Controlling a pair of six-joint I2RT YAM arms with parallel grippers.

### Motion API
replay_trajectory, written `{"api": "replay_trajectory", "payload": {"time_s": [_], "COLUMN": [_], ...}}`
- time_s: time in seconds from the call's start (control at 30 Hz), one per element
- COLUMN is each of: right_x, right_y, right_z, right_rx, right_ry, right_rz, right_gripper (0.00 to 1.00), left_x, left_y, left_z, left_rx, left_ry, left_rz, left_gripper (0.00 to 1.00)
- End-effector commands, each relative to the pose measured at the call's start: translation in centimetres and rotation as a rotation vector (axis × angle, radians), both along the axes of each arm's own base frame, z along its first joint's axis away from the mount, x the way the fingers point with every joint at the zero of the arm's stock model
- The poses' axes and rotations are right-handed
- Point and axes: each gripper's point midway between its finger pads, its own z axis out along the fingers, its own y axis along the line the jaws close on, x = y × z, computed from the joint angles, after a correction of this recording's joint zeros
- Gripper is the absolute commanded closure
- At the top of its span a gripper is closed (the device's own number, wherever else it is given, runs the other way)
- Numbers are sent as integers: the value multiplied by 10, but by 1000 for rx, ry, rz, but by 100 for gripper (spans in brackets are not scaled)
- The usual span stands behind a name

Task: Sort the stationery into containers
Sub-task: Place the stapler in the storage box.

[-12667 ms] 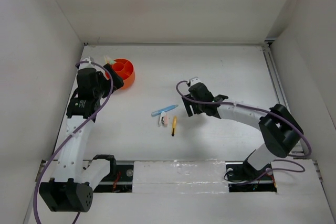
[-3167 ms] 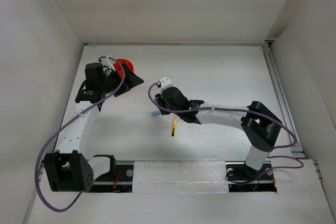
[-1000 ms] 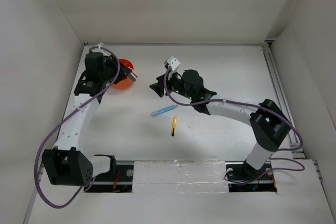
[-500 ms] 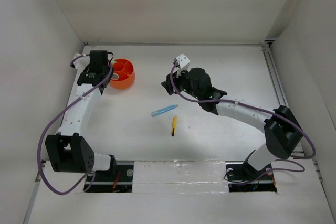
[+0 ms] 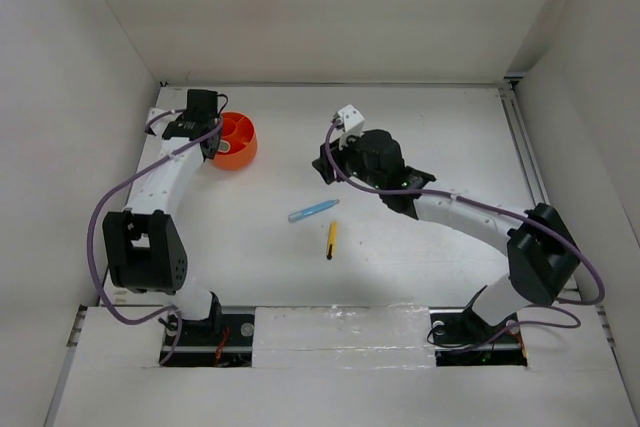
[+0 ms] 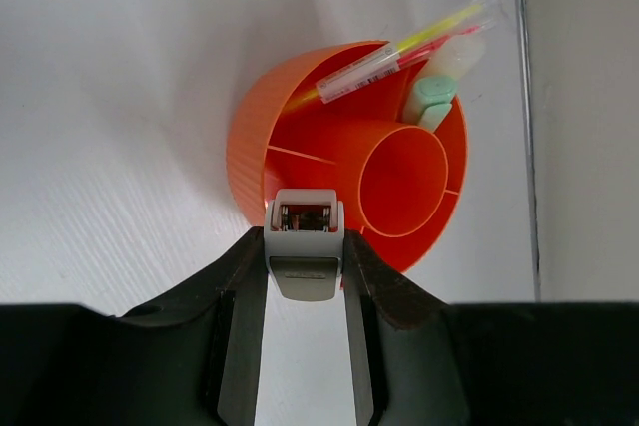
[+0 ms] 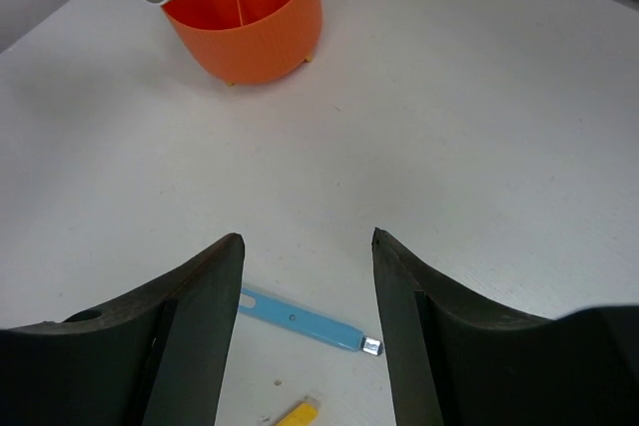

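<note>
My left gripper eases down and to the right in the top view, into the tub's empty section [image 6: 315,176], open below it, and releases the stapler [image 6: 305,271] next.
The orange tub [image 5: 238,141] stands at the table's back left. In the left wrist view its compartments [image 6: 300,137] hold a yellow and a pink pen [image 6: 399,52] and a pale green marker [image 6: 431,97]. My left gripper [image 6: 304,244] is shut on a small grey-white stapler just over the tub's near rim; the top view shows this gripper [image 5: 214,139] at the tub's left side. My right gripper [image 7: 307,236] hangs open and empty above the table [image 5: 322,165]. Below it lie a blue pen [image 7: 305,319] [image 5: 313,211] and a yellow pencil [image 5: 331,239].
White walls close in the table at the left, back and right. A metal rail [image 5: 528,162] runs along the right edge. The tub sits close to the left wall [image 6: 579,117].
The left arm has swung round by the tub while keeping hold of the stapler at the rim. The right gripper has drifted right and risen, away from the blue pen.
</note>
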Motion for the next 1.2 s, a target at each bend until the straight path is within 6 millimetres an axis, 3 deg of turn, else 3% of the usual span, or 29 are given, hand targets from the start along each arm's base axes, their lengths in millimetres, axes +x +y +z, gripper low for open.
{"api": "replay_trajectory", "payload": {"time_s": [0.0,0.33,0.67,1.17], "right_x": [6,10,8,6], "right_y": [-7,-14,-8,-4], "right_z": [28,24,15,19], "right_rx": [52,57,56,78], "right_ry": [-45,-28,-3,-7], "right_rz": [-22,-24,5,25], "right_gripper": [40,40,41,41], "left_x": [15,26,29,29], "left_y": [6,0,-7,-9], "left_z": [32,16,1,-22], "left_rx": [-25,-58,-94,-98], "left_ry": [-102,-88,-84,-35], "left_rz": [74,67,49,45], "left_gripper": [100,100,100,100]}}
